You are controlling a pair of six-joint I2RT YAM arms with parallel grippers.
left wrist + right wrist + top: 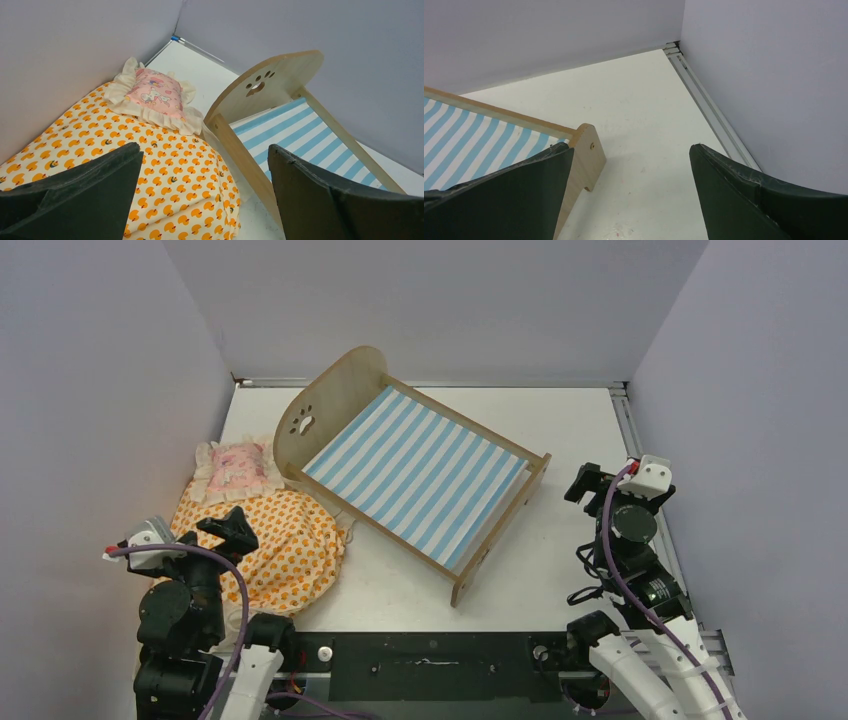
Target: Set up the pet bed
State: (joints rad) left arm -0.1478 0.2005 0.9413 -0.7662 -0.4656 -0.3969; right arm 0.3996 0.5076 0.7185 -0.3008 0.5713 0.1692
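The striped base of the bed is still bare, so the robot's left gripper will next tilt downward and lower outward onto the duck-print blanket (285, 550), just short of the pink pillow (237, 468).
The pet bed (420, 470) stands diagonally at the table's middle: plywood frame, rounded headboard with paw cutout (303, 424) at the back left, blue-and-white striped base. It also shows in the left wrist view (295, 125) and its footboard corner in the right wrist view (586, 150). The orange-patterned blanket lies left of the bed, with the pink frilled pillow (237, 468) on its far end. My left gripper (232, 530) is open and empty over the blanket (165, 165). My right gripper (590, 483) is open and empty, right of the footboard.
Grey walls enclose the table on the left, back and right. A metal rail (640, 470) runs along the right edge and the back edge. The arm bases and a black mounting bar (430, 650) sit at the near edge.
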